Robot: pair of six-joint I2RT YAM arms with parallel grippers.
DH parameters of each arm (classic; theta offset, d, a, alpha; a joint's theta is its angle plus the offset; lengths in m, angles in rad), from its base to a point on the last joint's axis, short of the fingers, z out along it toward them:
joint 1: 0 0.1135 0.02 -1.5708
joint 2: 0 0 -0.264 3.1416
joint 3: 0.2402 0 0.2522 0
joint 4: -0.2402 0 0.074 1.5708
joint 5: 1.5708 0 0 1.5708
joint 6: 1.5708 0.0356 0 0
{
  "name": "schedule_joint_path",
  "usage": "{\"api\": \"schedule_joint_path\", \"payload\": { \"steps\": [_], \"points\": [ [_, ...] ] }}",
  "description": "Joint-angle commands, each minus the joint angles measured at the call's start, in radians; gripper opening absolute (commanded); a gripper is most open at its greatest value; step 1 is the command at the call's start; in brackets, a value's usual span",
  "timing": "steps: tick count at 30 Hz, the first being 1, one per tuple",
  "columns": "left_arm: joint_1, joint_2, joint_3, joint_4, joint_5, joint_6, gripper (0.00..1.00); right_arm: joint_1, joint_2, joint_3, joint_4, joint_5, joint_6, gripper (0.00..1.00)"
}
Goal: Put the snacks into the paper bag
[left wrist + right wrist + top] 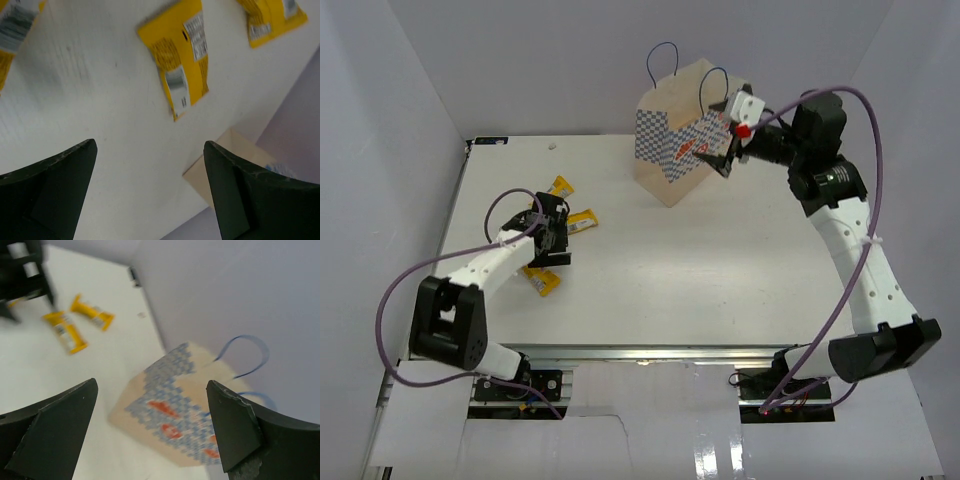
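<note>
Next, my left gripper lowers outward to close around the middle slim yellow wrapped bar [581,221] [179,58], since the bar lies below the open fingers and outward of them.
The paper bag [675,140] stands upright at the far middle of the table, tan with blue checker print, red logos and blue loop handles; it shows at the lower middle and right of the right wrist view [175,410] and its corner shows in the left wrist view [235,160]. Three slim yellow wrapped bars lie at the left: one far [560,186], one beside my left gripper [582,222], one nearer [542,282]. My left gripper [552,238] is open and empty above them [150,145]; a yellow bar [182,55] lies just ahead of it. My right gripper [722,163] is open and empty beside the bag's right face [152,385].
White walls enclose the table on the left, back and right. Two more yellow bars show at the left wrist view's top corners [272,17] [12,25]. The right wrist view shows two bars [92,312] [65,330] and the left arm [20,270] far off.
</note>
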Motion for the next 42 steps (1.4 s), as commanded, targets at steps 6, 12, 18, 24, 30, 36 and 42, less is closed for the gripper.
{"api": "schedule_joint_path", "payload": {
  "steps": [6, 12, 18, 24, 30, 36, 42],
  "points": [
    [0.177, 0.354, 0.252, -0.079, 0.174, 0.035, 0.98, -0.05, -0.248, -0.506, -0.381, -0.162, -0.238, 0.93],
    [0.207, 0.51, 0.375, -0.115, 0.229, 0.088, 0.96, -0.106, -0.32, -0.736, -0.41, -0.193, -0.196, 0.93],
    [0.22, 0.601, 0.432, -0.181, 0.241, 0.094, 0.96, -0.121, -0.323, -0.804, -0.404, -0.226, -0.176, 0.94],
    [0.246, 0.719, 0.541, -0.302, 0.238, 0.129, 0.88, -0.121, -0.309, -0.816, -0.406, -0.245, -0.17, 0.95],
    [0.278, 0.78, 0.569, -0.32, 0.214, 0.174, 0.74, -0.127, -0.32, -0.833, -0.406, -0.254, -0.161, 0.96],
    [0.287, 0.799, 0.581, -0.281, 0.223, 0.281, 0.35, -0.129, -0.328, -0.865, -0.406, -0.263, -0.156, 0.96],
    [0.287, 0.731, 0.532, -0.195, 0.257, 0.405, 0.15, -0.129, -0.323, -0.862, -0.404, -0.262, -0.165, 0.96]
  ]
}}
